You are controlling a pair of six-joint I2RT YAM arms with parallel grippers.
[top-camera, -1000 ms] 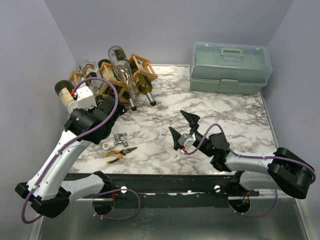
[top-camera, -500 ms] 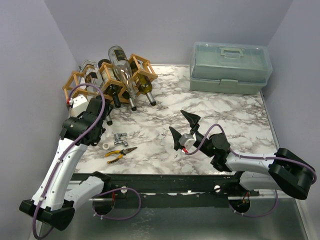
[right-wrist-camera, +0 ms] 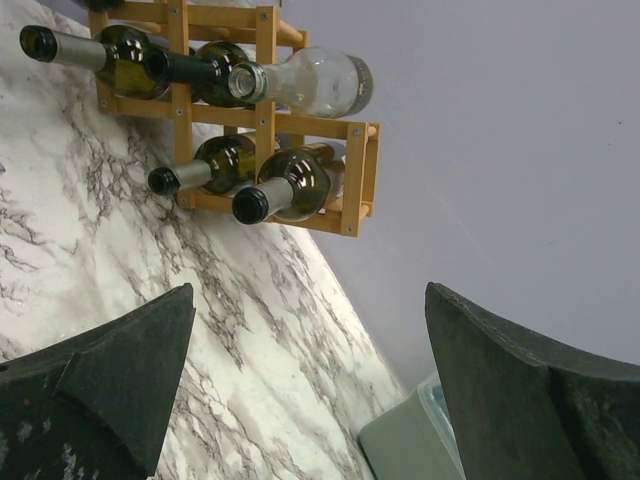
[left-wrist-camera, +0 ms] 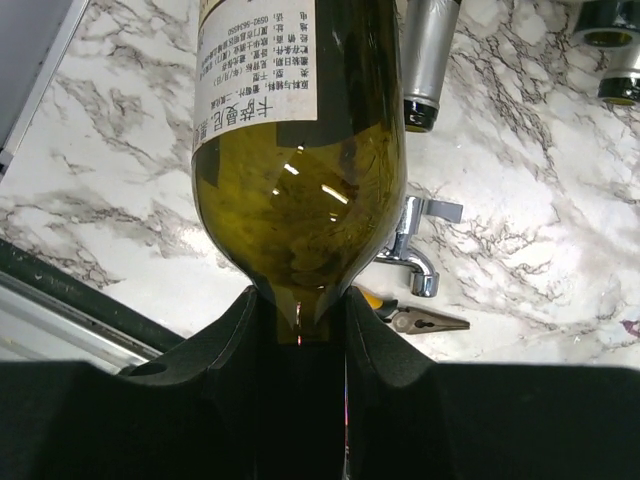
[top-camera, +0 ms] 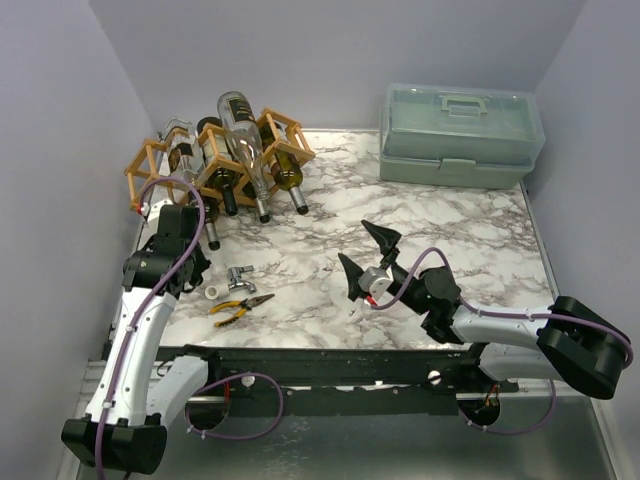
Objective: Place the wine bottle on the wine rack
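The rack's empty end slot (top-camera: 149, 168) lies outward of my left gripper. I should push outward with it to slide the bottle into that slot and release the bottle.
My left gripper (left-wrist-camera: 300, 300) is shut on the neck of an olive-green wine bottle (left-wrist-camera: 300, 170) with a white label. The bottle lies low over the marble table and points away from me. In the top view the left gripper (top-camera: 172, 207) is at the left end of the wooden wine rack (top-camera: 215, 150), and the arm hides most of the held bottle. The rack (right-wrist-camera: 265, 120) holds several bottles, one of them clear glass (top-camera: 240, 125). My right gripper (top-camera: 362, 250) is open and empty over the middle of the table, and the right wrist view (right-wrist-camera: 308, 300) shows its jaws spread wide.
A translucent green toolbox (top-camera: 460, 135) stands at the back right. A chrome faucet (top-camera: 238, 277), yellow-handled pliers (top-camera: 240, 305) and a white fitting (top-camera: 213, 291) lie front left, just right of the left arm. A racked bottle's silver neck (left-wrist-camera: 428, 60) lies beside the held bottle. The left wall is close.
My left arm has swung the bottle from raised and pointing left down to the rack's left end, pointing toward the back. The right arm has not moved.
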